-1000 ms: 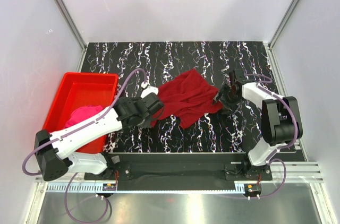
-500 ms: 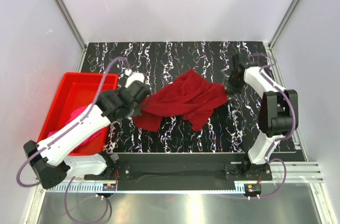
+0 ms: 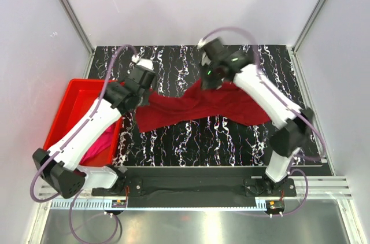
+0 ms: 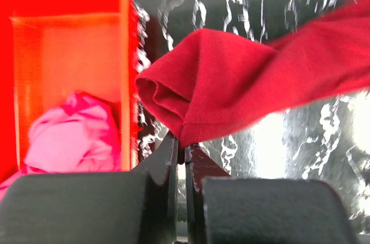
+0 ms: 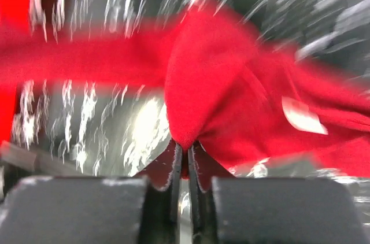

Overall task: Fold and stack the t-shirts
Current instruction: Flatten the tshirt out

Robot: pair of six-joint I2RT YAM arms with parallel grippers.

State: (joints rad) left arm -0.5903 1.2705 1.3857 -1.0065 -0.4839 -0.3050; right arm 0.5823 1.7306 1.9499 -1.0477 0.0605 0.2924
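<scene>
The shirt hangs bunched, so next my left gripper needs to carry the crimson fold up, then down, and let go of it on the marbled tabletop (image 3: 157, 76) (image 4: 188, 4) beside the red bin.
The crimson t-shirt (image 3: 196, 108) hangs stretched in a band between both grippers above the black marbled table. My left gripper (image 3: 145, 92) is shut on the shirt's left end, pinching a fold (image 4: 184, 143) of the crimson cloth (image 4: 231, 82). My right gripper (image 3: 204, 81) is shut on an upper edge near the middle; its wrist view shows the cloth (image 5: 219, 93) bunched at the tips (image 5: 185, 147) and the white neck label (image 5: 303, 115) to the right. The pink t-shirt (image 3: 98, 143) lies crumpled in the bin, also seen from the left wrist (image 4: 69, 134).
The red plastic bin (image 3: 75, 96) stands at the table's left edge, right beside the left arm; its wall (image 4: 130, 59) is close to the held fold. White enclosure walls surround the table.
The right arm swung from the right edge to the far middle, shut on the crimson shirt and lifted it. The left arm pulled forward and left, stretching the shirt out.
</scene>
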